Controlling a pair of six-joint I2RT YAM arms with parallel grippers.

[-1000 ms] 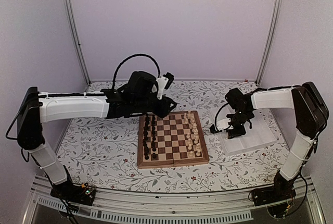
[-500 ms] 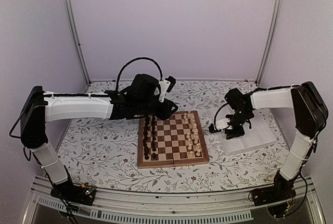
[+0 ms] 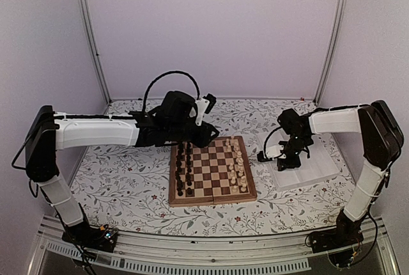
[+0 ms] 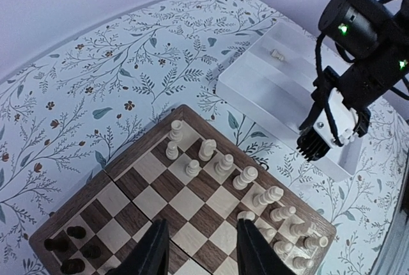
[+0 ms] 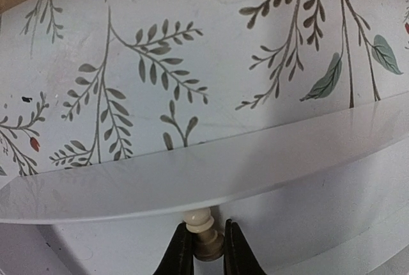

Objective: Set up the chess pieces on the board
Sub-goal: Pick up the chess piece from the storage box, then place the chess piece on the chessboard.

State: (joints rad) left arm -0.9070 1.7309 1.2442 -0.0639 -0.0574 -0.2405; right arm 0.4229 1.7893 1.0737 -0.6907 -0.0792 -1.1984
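The pale pawn's other end is held by my right gripper, so my left gripper will go to the right in the top view next, onto the pawn's loose end.
The board (image 3: pixel 214 201) lies mid-table, with dark pieces (image 3: pixel 185 169) along its left side and cream chess pieces (image 3: pixel 237 166) along its right side. My left gripper (image 3: pixel 197 134) hovers over the board's far edge. In the left wrist view it stands open (image 4: pixel 203 249) above bare squares, with the cream rows (image 4: pixel 245 176) to its right and the board rim (image 4: pixel 103 174) to its left. My right gripper (image 3: pixel 285 162) is down in the white tray. It is shut (image 5: pixel 206 254) on a cream pawn (image 5: pixel 206 231) just behind the tray's rim.
The white ridged tray (image 3: pixel 316 171) sits right of the board on the floral tablecloth, its near rim (image 5: pixel 192 172) crossing the right wrist view. Another cream piece (image 4: pixel 277 53) lies at the tray's far end. Metal frame posts stand at the back corners.
My right gripper's jaws have closed onto the cream pawn in the tray. The left arm shifted slightly at first, then held still with its jaws unchanged.
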